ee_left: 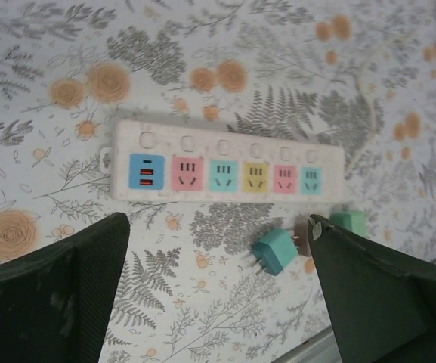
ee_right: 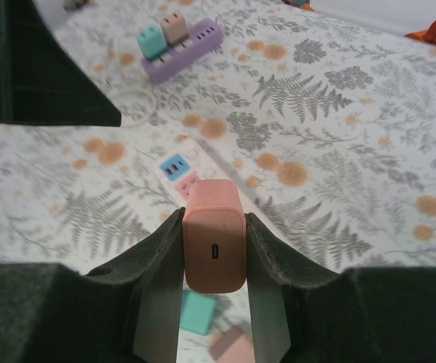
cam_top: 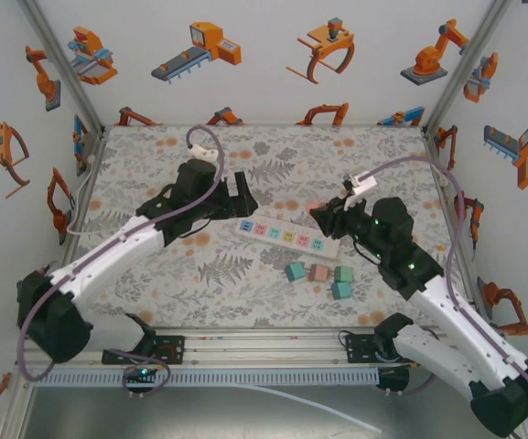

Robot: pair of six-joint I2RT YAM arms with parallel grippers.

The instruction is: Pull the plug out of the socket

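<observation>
The mat beside the loose plugs is empty. I will carry the pink plug back past the power strip with my right gripper and down there next.
The white power strip (cam_top: 286, 236) lies in the middle of the floral mat, and its coloured sockets (ee_left: 225, 170) all stand empty. My right gripper (ee_right: 214, 249) is shut on a pink plug (ee_right: 214, 242), held above the strip's near end (ee_right: 174, 168). From above, the right gripper (cam_top: 323, 217) hovers over the strip's right half. Over the strip's left end, my left gripper (cam_top: 245, 197) is open. Its wide-apart fingers (ee_left: 66, 287) hold nothing.
Several loose plugs (cam_top: 318, 277) lie on the mat just in front of the strip; a teal one (ee_left: 274, 251) rests on its side, prongs showing. A purple strip (ee_right: 183, 47) carrying a teal and a pink plug sits farther off. Patterned walls enclose the mat.
</observation>
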